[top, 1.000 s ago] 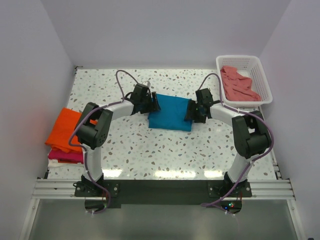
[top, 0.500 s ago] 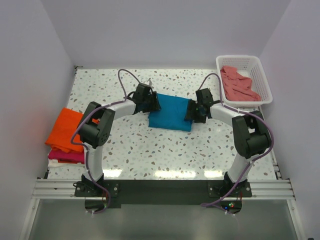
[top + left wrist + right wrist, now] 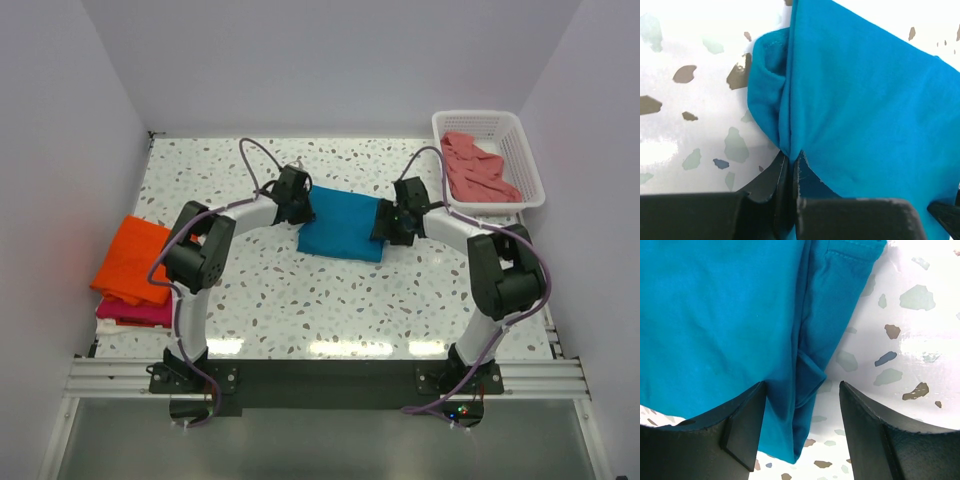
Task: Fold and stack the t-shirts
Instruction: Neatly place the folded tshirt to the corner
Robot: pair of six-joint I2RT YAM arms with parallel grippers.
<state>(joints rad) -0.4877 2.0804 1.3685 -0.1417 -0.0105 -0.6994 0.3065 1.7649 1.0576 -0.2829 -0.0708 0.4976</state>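
Observation:
The teal t-shirt needs to be lifted next by my left gripper, moved to the left in the top view and released down onto the orange t-shirt (image 3: 130,255), where the stack is.
A folded teal-blue t-shirt (image 3: 340,226) lies flat at mid-table. My left gripper (image 3: 301,206) is at its left edge. In the left wrist view the gripper (image 3: 791,155) is shut, pinching the bunched hem of the teal cloth (image 3: 865,100). My right gripper (image 3: 386,226) is at the shirt's right edge. The right wrist view shows it (image 3: 802,386) open, its fingers straddling the folded edge of the teal shirt (image 3: 730,305) without squeezing it. An orange t-shirt (image 3: 130,255) rests on a magenta-red one (image 3: 130,312) at the left edge. A salmon-pink t-shirt (image 3: 475,165) lies crumpled in the basket.
A white lattice basket (image 3: 480,117) stands at the back right corner. Walls close in the table on the left, back and right. Bare speckled tabletop (image 3: 330,300) stretches between the teal shirt and the arm bases.
My left gripper has slid slightly right onto the teal shirt's left edge and shut on it. The right gripper stays open in the same place.

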